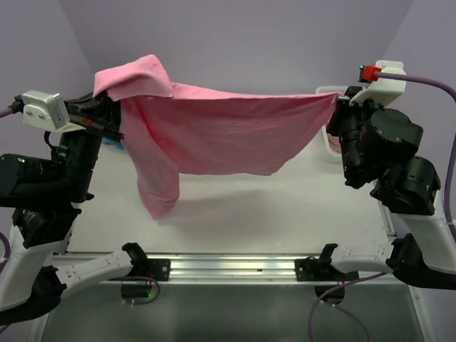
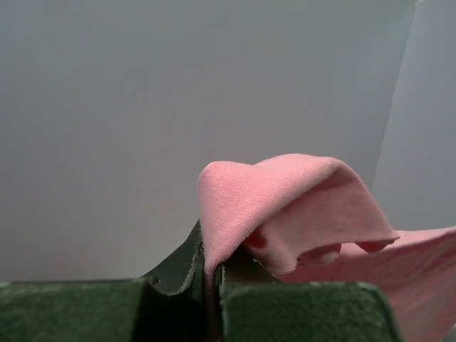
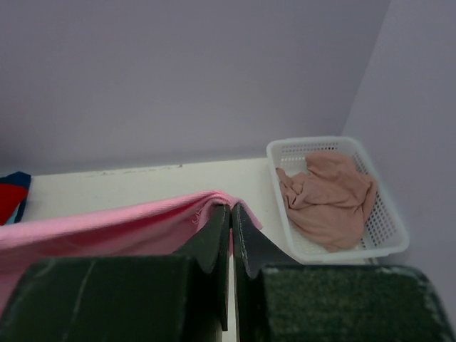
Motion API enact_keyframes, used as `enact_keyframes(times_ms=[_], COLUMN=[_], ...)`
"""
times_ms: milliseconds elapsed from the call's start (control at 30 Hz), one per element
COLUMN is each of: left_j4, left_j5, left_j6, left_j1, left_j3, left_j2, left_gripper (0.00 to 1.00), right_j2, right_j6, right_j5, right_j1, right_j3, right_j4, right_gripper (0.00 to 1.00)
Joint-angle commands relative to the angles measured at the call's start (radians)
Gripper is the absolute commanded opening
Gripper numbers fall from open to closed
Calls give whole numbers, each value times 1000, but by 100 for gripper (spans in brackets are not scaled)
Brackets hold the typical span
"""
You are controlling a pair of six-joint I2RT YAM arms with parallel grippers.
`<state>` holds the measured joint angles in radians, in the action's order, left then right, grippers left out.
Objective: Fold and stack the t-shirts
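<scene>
My left gripper lowers and tips its fingers down next, then releases the pink end over the white table, since the shirt hangs high.
A pink t-shirt [image 1: 221, 132] hangs stretched in the air between my two grippers, high above the white table [image 1: 285, 206]. My left gripper [image 1: 114, 107] is shut on its left end; a flap folds over the jaws and a sleeve hangs down to about the table. In the left wrist view the gripper [image 2: 206, 274] pinches the pink cloth [image 2: 285, 206]. My right gripper [image 1: 335, 101] is shut on the shirt's right corner; in the right wrist view the gripper [image 3: 231, 214] has the pink hem [image 3: 128, 228] draped over its tips.
A white basket [image 3: 392, 235] holding a crumpled tan shirt [image 3: 331, 199] stands at the table's far right, behind my right arm. A stack of folded red and blue garments [image 3: 11, 196] lies at the far left of the table.
</scene>
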<state>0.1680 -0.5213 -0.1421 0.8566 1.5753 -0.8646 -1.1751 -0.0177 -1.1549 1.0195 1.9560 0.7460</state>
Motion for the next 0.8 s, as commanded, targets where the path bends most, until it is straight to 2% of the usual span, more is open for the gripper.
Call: enact_keyframes(times_ms=[0,33,133,267,300,367,400,433,467,533,633,667,700,767], left_j4=[111,122,131,157,160,159,153,139,127,88,36,22,24,56], left_j5=[159,226,302,339,342,339,322,264,226,111,-77,-116,-202,-265], left_j6=[13,31,105,205,222,266,274,300,314,370,488,515,551,662], left_j1=[-7,-7,-7,-7,-7,-7,-7,-7,-7,-7,-7,-7,-7,-7], left_j3=[41,46,46,11,-4,-79,-116,-202,-246,-379,-541,-581,-644,-701], left_j2=[-30,-18,21,33,35,47,67,81,96,156,261,291,338,380], left_gripper=[0,0,0,0,3,17,33,40,53,59,58,50,47,42], right_j2=[9,23,87,129,129,129,134,137,140,149,152,152,150,147], right_j6=[133,140,154,164,157,148,151,157,165,189,212,228,234,254], right_j5=[53,58,89,70,63,61,57,52,47,37,12,8,-3,-31], right_j1=[-4,-4,-4,-4,-4,-4,-4,-4,-4,-4,-4,-4,-2,-4], right_j3=[9,-3,-52,-103,-106,-117,-126,-134,-147,-154,-157,-152,-147,-128], right_j4=[-68,-80,-126,-146,-134,-122,-129,-138,-146,-168,-183,-189,-194,-194], right_gripper=[0,0,0,0,0,0,0,0,0,0,0,0,0,0])
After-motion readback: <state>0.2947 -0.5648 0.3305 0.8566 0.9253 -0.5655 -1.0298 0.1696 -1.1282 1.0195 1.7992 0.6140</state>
